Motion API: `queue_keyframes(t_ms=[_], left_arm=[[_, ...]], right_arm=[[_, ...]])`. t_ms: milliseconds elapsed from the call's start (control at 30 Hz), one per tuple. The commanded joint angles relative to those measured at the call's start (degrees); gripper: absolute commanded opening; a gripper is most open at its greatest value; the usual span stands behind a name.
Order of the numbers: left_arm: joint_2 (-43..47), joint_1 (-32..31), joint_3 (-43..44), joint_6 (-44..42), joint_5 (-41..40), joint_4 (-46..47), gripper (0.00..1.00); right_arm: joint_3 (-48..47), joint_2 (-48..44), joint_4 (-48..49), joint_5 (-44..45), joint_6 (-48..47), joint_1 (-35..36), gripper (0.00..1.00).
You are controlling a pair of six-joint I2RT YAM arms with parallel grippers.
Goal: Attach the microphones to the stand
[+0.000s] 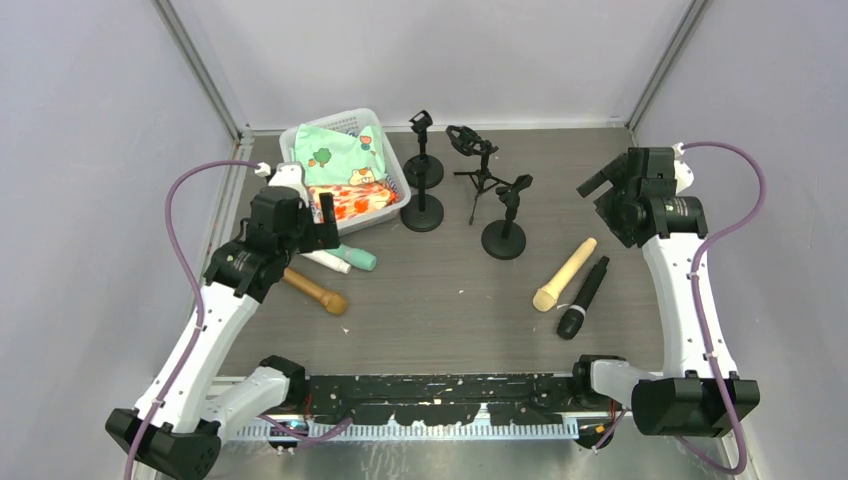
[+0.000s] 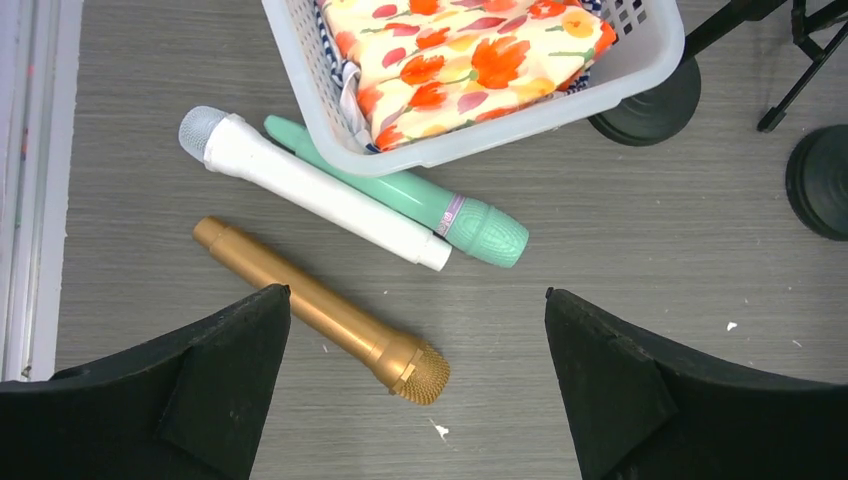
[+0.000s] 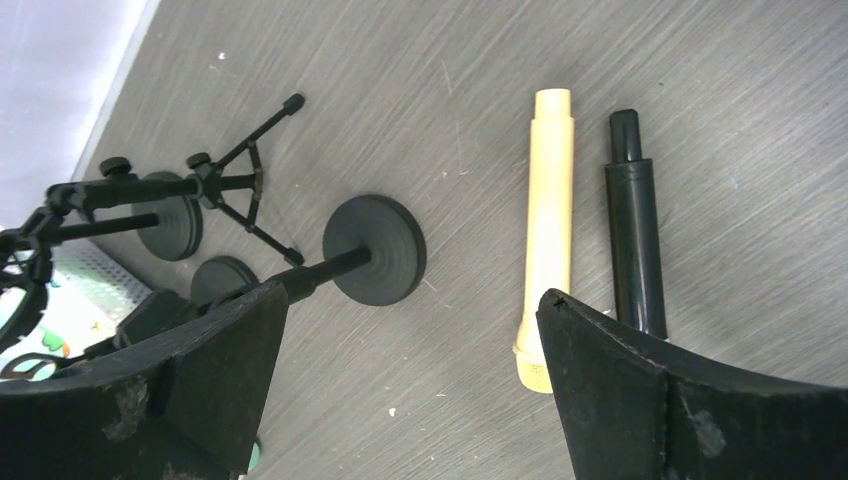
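I will next move my right gripper back and down onto the black microphone's body point(image 1: 589, 289) point(image 3: 636, 265), with its fingers on both sides of it, because a piece of bare table separates it from the cream one.
Five microphones lie flat on the table. The brown microphone point(image 2: 320, 310), the white one point(image 2: 310, 188) and the mint green one point(image 2: 440, 212) lie at the left, beside the basket. My left gripper point(image 2: 417, 292) hovers open above the brown one's head, holding nothing. At the right, the cream microphone point(image 3: 549, 220) and the black one point(image 3: 636, 240) lie side by side. Above them my right gripper point(image 3: 412, 292) is open and empty. Three round-base stands point(image 1: 503, 238) point(image 1: 421, 212) point(image 1: 423, 170) and a tripod stand point(image 1: 480, 170) are upright at the back middle, their clips empty.
A white basket point(image 1: 392, 150) with patterned cloth bags sits at the back left; the mint microphone's tail is tucked under its edge. Grey walls enclose the table on three sides. Purple cables loop from both arms.
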State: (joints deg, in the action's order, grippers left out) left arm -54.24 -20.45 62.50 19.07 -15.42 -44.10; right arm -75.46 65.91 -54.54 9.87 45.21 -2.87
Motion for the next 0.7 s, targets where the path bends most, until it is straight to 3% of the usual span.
queue_keyframes(t_ms=[0,667], left_arm=[[1.9,0.4,-0.8,-1.0,-2.1,3.5,1.00],[-0.1,0.4,-5.3,-3.3,-7.5,3.5,1.00]], right_arm=[[1.3,-1.0,0.4,3.2,1.5,-0.3,1.00],[7.7,-2.2,2.1,2.6,-1.1,-0.8,0.99]])
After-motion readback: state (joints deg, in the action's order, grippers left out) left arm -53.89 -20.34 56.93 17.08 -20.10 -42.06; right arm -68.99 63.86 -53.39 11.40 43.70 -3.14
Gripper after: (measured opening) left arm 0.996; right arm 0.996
